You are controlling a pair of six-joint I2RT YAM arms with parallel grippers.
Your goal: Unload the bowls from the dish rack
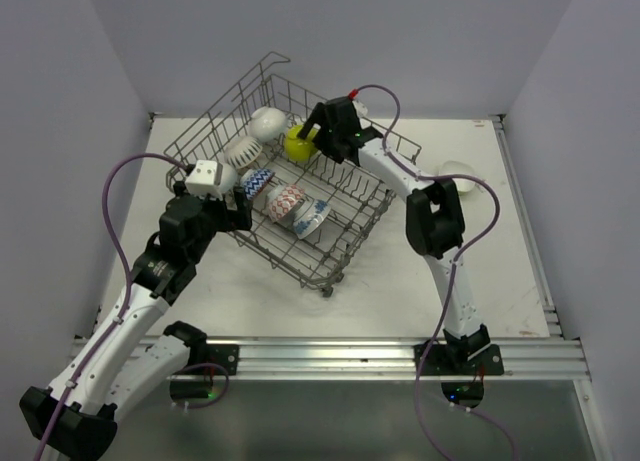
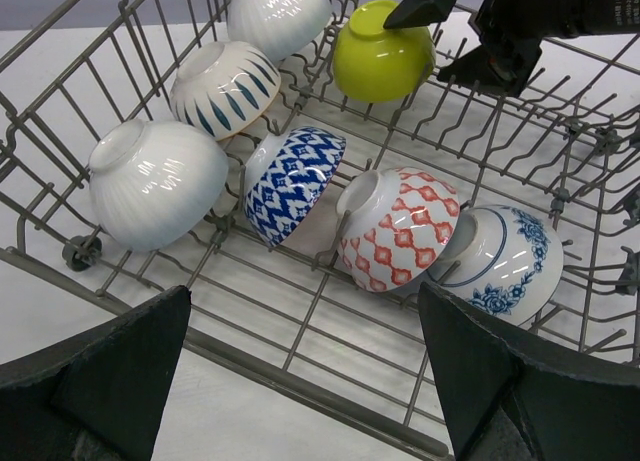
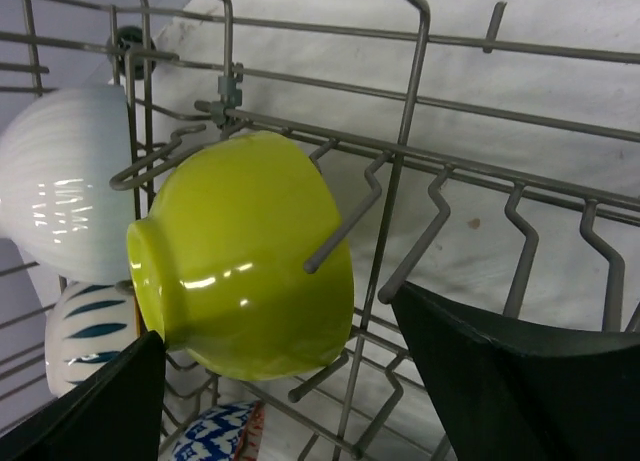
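The right gripper eases toward the left in the top view onto the lime bowl's rim next, since one open finger still stands clear of that rim.
The grey wire dish rack (image 1: 336, 264) stands at mid-table, turned at an angle. In it lie a lime bowl (image 1: 297, 145), a ribbed white bowl (image 1: 268, 123), a blue-leaf bowl (image 1: 240, 153), a blue-patterned bowl (image 1: 258, 181), a red-patterned bowl (image 1: 284, 201) and a blue-flower bowl (image 1: 312, 218). Another ribbed white bowl (image 2: 155, 181) shows in the left wrist view. My right gripper (image 1: 312, 139) is open, its fingers either side of the lime bowl (image 3: 245, 256), not closed on it. My left gripper (image 1: 238, 211) is open and empty above the rack's near-left rim (image 2: 330, 376).
One white bowl (image 1: 455, 170) sits on the table to the right of the rack, behind my right arm. The rack's tall wire sides (image 3: 400, 181) and upright tines surround the lime bowl. The white table has side walls at left, right and back.
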